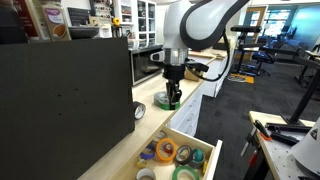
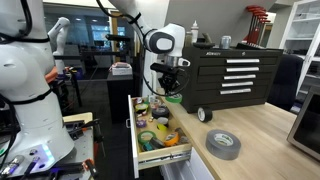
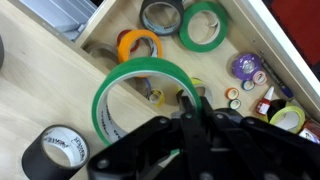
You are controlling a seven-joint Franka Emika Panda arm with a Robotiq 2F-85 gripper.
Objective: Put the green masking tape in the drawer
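The tape still hangs beside the drawer. I will next carry my gripper over the drawer (image 1: 212, 163) and down between its black and green rolls, which lie below it.
My gripper (image 3: 190, 102) is shut on the green masking tape (image 3: 108, 95), a large green ring held on edge. The roll hangs above the light wooden table right beside the open drawer (image 3: 105, 22). In both exterior views the gripper (image 1: 172, 92) (image 2: 172, 88) points down with the green tape (image 1: 165, 103) (image 2: 174, 98) at its tips, at the far end of the open drawer (image 1: 212, 163) (image 2: 135, 128). The drawer holds several tape rolls, among them another green roll (image 3: 203, 25), an orange one (image 3: 138, 45) and a purple one (image 3: 247, 66).
A black tape roll (image 3: 58, 150) (image 2: 223, 145) lies on the table beside the drawer. A black tool chest (image 2: 235, 75) stands at the table's back. A large black box (image 1: 60, 100) stands on the table next to the drawer.
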